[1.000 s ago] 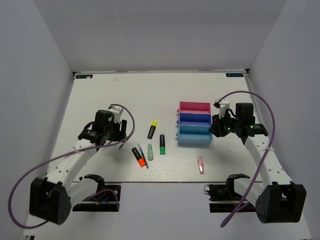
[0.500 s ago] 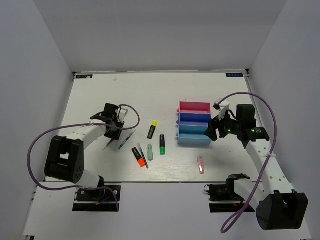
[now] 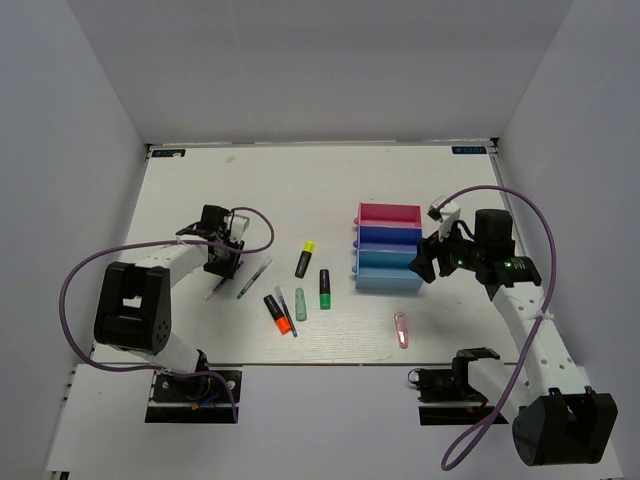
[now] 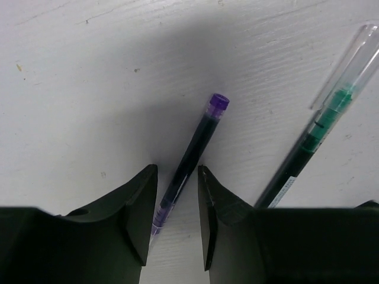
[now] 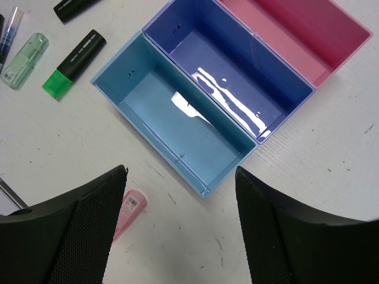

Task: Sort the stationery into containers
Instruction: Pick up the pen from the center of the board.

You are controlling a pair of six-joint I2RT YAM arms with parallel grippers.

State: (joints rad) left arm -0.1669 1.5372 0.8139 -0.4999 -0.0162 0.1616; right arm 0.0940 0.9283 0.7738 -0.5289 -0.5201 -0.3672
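I need to close my left gripper on the purple pen next, before moving it up, outward and to the right in the top view to let go over the pink tray (image 3: 390,215), because the pen still lies loose between my open fingers.
My left gripper (image 4: 177,171) is low over the table. Its fingers stand narrowly apart on either side of a thin purple pen (image 4: 195,142), which lies flat; a gap shows beside the right finger. A green pen (image 4: 320,136) lies just to the right. From above, the left gripper (image 3: 220,266) is at the left of the stationery. My right gripper (image 5: 180,177) hangs open and holds nothing beside the light blue tray (image 5: 177,112), which is joined to the dark blue tray (image 5: 228,65) and the pink tray (image 5: 296,35). All three trays look bare. A pink clip (image 5: 129,208) lies by the right gripper's left finger.
Between the arms lie a yellow-ended highlighter (image 3: 305,259), a green-ended highlighter (image 3: 325,288), an orange-ended highlighter (image 3: 278,312), a pale green stick (image 3: 301,304) and a thin blue pen (image 3: 287,310). White walls close in the table on three sides.
The left arm swung in over the two pens and its fingers narrowed round the purple one. The right gripper went from part open to open and drew back slightly from the trays.
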